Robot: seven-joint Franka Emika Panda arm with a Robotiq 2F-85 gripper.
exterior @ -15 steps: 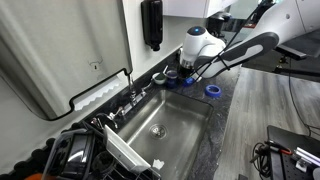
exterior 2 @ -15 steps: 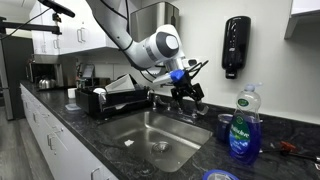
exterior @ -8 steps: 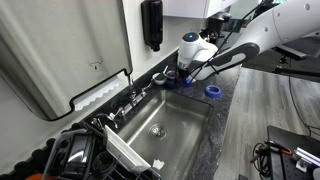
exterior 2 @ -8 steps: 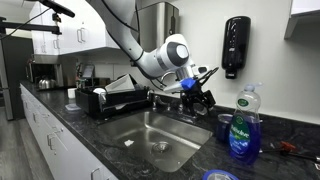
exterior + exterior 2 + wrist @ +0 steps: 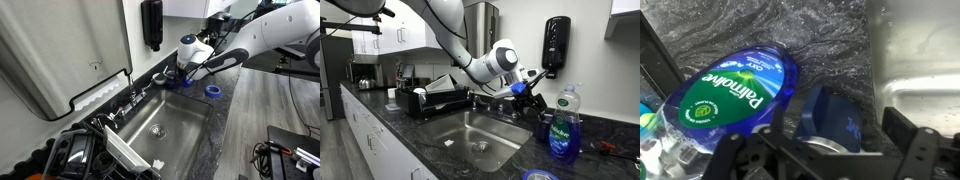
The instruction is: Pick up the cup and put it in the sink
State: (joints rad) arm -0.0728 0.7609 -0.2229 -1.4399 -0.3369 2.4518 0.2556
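My gripper will next go down over the cup's side nearest the soap bottle (image 5: 544,127) and close, because that side of the cup is below my open gripper, between its spread fingers.
The cup (image 5: 826,113) is small, round and dark grey-blue. It stands on the black stone counter between the sink's corner and a blue dish-soap bottle (image 5: 732,95). In an exterior view the cup (image 5: 544,127) sits just left of the bottle (image 5: 561,124). My gripper (image 5: 532,97) is open, just above and to the side of the cup. In the wrist view the cup lies between my two spread fingers (image 5: 826,152), not touched. The steel sink (image 5: 190,125) (image 5: 460,132) lies beside it; its corner shows in the wrist view (image 5: 922,45). In the exterior view from above, the cup shows just beside my gripper (image 5: 180,76).
A flat bright blue ring (image 5: 212,90) lies on the counter near the sink. The faucet (image 5: 134,96) (image 5: 486,100) stands at the sink's back edge. A black soap dispenser (image 5: 555,45) hangs on the wall. A dish rack (image 5: 420,100) stands at the sink's other end.
My gripper has moved along the sink's back edge towards the soap bottle and down, and now sits over the cup. The cup and bottle have not moved.
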